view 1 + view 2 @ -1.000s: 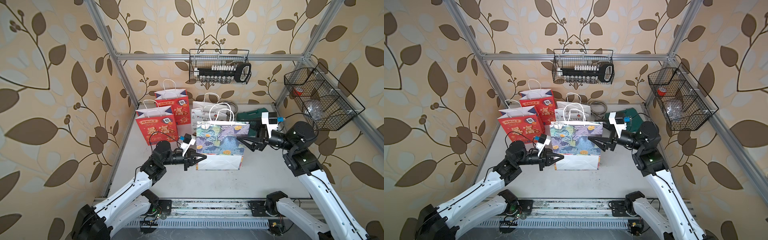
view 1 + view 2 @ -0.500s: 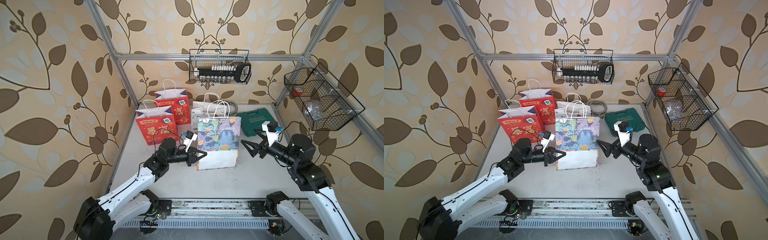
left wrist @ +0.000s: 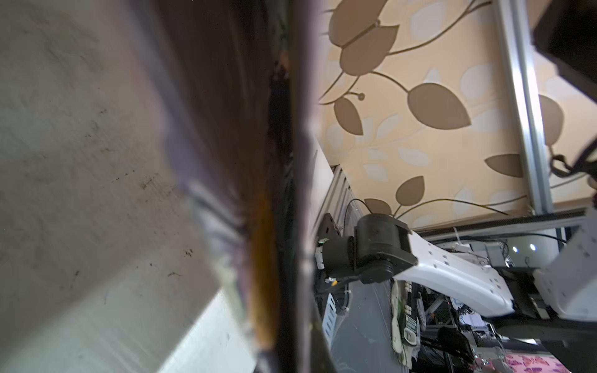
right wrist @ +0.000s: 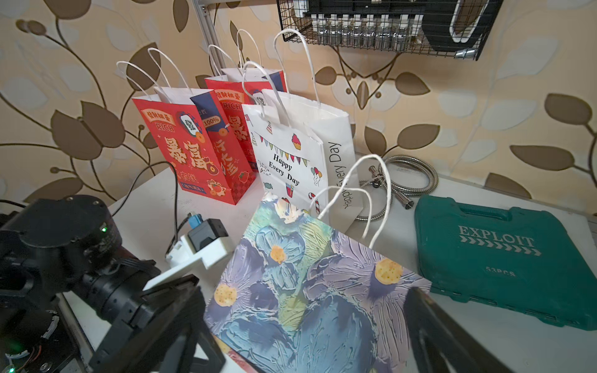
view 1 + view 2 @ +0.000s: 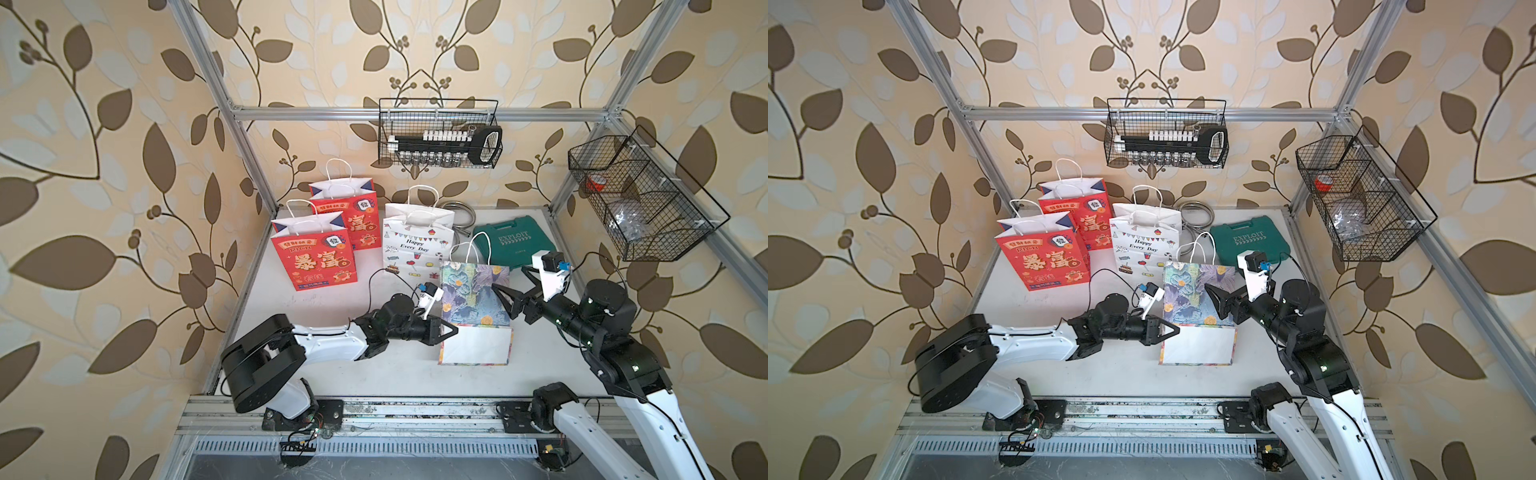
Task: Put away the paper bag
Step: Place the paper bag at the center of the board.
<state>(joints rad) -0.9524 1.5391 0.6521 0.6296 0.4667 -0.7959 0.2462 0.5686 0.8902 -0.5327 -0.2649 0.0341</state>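
I will next move my left gripper down with a turn to the tabletop beside the bag's white panel [image 5: 476, 345] and release the bag's edge, as its floral side tilts up.
The floral paper bag [image 5: 476, 291] [image 5: 1196, 295] is near the middle of the table. It is pressed flat and tilted, with its white bottom panel [image 5: 476, 345] facing the front. My left gripper [image 5: 451, 331] [image 5: 1173, 331] is shut on the bag's lower left edge. In the left wrist view the bag [image 3: 226, 161] is a blur against the jaws. My right gripper [image 5: 510, 283] stands open at the bag's upper right edge. In the right wrist view its fingers [image 4: 181, 323] straddle the floral face [image 4: 307, 290] with nothing gripped. The bag's white handles [image 4: 355, 187] stick up.
Two red bags [image 5: 313, 257] [image 5: 349, 212] and a white "Happy Every Day" bag [image 5: 415, 245] stand at the back left. A green tool case [image 5: 513, 241] and a metal hose [image 5: 461, 214] lie at the back right. Wire baskets hang on the back wall [image 5: 440, 133] and right wall [image 5: 640, 195].
The floral bag has been squeezed narrower and carried right by my left gripper. My right gripper stayed open and shifted, ending at the bag's right edge.
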